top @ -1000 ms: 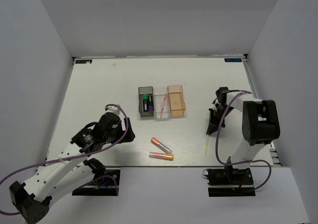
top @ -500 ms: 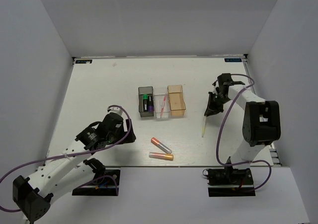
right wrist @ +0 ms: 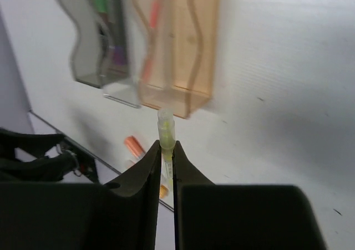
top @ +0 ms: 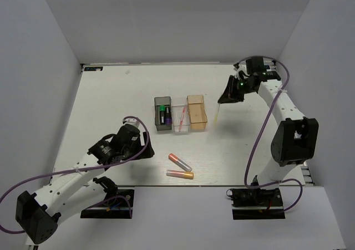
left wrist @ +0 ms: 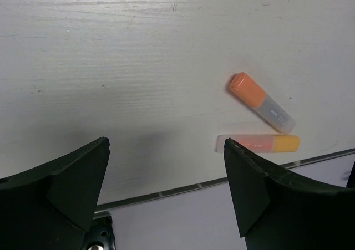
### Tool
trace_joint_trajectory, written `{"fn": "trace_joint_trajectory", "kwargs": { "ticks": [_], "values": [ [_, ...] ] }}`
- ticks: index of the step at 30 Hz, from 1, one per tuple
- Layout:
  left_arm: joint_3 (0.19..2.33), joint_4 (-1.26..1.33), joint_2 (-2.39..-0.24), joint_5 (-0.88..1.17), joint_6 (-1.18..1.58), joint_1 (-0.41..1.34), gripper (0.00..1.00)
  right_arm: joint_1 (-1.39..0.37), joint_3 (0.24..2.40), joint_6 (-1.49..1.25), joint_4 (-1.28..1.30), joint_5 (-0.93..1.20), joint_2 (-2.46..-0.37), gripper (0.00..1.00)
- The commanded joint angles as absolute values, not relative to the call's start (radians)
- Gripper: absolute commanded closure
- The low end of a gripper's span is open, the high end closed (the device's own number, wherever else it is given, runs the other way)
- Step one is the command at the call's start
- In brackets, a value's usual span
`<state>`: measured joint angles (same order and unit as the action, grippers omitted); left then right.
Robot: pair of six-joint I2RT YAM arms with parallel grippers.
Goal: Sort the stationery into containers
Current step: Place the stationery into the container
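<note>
I should carry the yellow pen with my right gripper past the orange-tan bin first, then open over the clear bin (top: 181, 115), which already holds a pink pen.
My right gripper (top: 226, 99) is shut on the thin yellow pen (top: 217, 113), held in the air just right of the orange-tan bin (top: 197, 112); the pen (right wrist: 166, 133) sticks out between the fingertips in the right wrist view. The clear bin (top: 181, 115) holds a pink pen (top: 182, 117). The dark grey bin (top: 162, 113) holds the two black markers (top: 163, 115). Two short orange-pink tubes (top: 179, 162) (top: 180, 174) lie near the front edge. My left gripper (top: 145, 153) is open and empty, left of the tubes (left wrist: 260, 102) (left wrist: 258, 143).
The three bins stand side by side mid-table; they also show blurred in the right wrist view (right wrist: 183, 45). The table's front edge (left wrist: 166, 193) runs just below the tubes. Grey walls enclose the table on three sides.
My right gripper has lifted the yellow pen off the table at the right and carried it up and left toward the orange-tan bin. The left gripper has crept slightly toward the tubes.
</note>
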<state>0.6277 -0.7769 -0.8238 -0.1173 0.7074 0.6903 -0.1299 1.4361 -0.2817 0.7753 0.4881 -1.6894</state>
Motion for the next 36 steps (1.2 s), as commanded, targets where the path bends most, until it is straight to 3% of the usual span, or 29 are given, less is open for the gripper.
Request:
{"fn": "trace_joint_trajectory", "kwargs": {
  "ticks": [1, 13, 17, 19, 23, 26, 29, 32, 33, 36],
  "values": [
    [0.635, -0.715, -0.845, -0.094, 0.722, 0.696, 0.06, -0.178, 1.587, -0.354, 0.744, 0.613, -1.716, 0.96],
    [0.681, -0.683, -0.988, -0.192, 0.776, 0.813, 0.08, -0.431, 1.858, -0.373, 0.555, 0.420, -2.026, 0.98],
    [0.701, -0.678, -1.029, -0.238, 0.778, 0.867, 0.15, -0.475, 1.916, -0.315, 0.549, 0.304, -2.115, 0.94],
    [0.722, -0.678, -1.066, -0.248, 0.755, 0.888, 0.20, -0.492, 1.959, -0.295, 0.566, 0.287, -2.140, 0.89],
    [0.753, -0.673, -1.115, -0.268, 0.648, 0.933, 0.33, -0.511, 1.980, -0.259, 0.613, 0.273, -2.186, 0.62],
    [0.768, -0.660, -1.141, -0.244, 0.542, 0.948, 0.33, -0.515, 1.970, -0.250, 0.630, 0.287, -2.178, 0.50],
    [0.772, -0.621, -1.157, -0.158, 0.427, 0.959, 0.30, -0.515, 1.942, -0.247, 0.649, 0.301, -2.148, 0.46],
    [0.770, -0.600, -1.172, -0.108, 0.338, 0.980, 0.26, -0.505, 1.928, -0.242, 0.673, 0.313, -2.086, 0.54],
    [0.767, -0.580, -1.177, -0.097, 0.293, 0.986, 0.26, -0.503, 1.922, -0.238, 0.695, 0.296, -2.066, 0.71],
    [0.769, -0.543, -1.204, -0.022, 0.190, 1.028, 0.29, -0.474, 1.852, -0.143, 0.741, 0.244, -1.955, 0.99]
  ]
}}
